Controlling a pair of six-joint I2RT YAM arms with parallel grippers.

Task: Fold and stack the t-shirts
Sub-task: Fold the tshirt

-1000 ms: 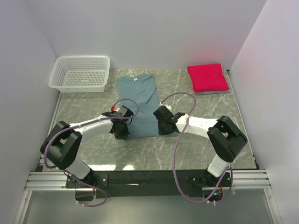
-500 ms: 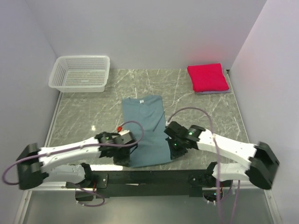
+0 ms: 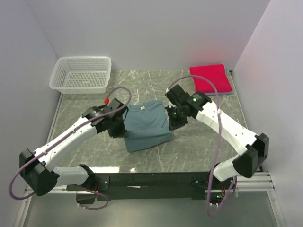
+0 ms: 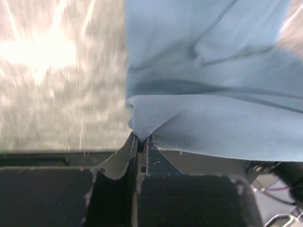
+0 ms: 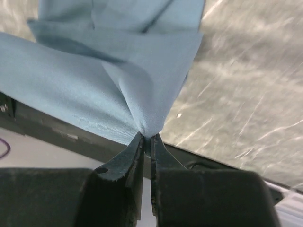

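Note:
I will next move the pinched corner outward and down onto the shirt's far edge (image 3: pixel 132 106) with my left gripper and let it go. The shirt's far half is uncovered outward.
The teal-blue t-shirt (image 3: pixel 147 127) is being folded at the middle of the marble table (image 3: pixel 203 142), its near hem held up in the air. My left gripper (image 3: pixel 121 124) is shut on the shirt's left corner, and my right gripper (image 3: pixel 171 120) is shut on its right corner. In the left wrist view the teal cloth (image 4: pixel 213 113) is pinched at the tips of the left gripper (image 4: pixel 141 138). The right wrist view shows the right gripper (image 5: pixel 147 137) pinching a bunched fold of the teal cloth (image 5: pixel 94 94). A folded crimson-pink t-shirt (image 3: pixel 211 77) rests at the back right, over a thin pale lavender t-shirt (image 3: pixel 226 92).
A white mesh basket (image 3: pixel 79 88) stands at the back left corner. White walls enclose the table on the left, back and right. The arm bases and a black rail (image 3: pixel 151 180) run along the near edge.
Both grippers first dragged the teal shirt toward the near edge. They have now lifted its near hem and carried it back, so the near part of the shirt hangs from the grippers.

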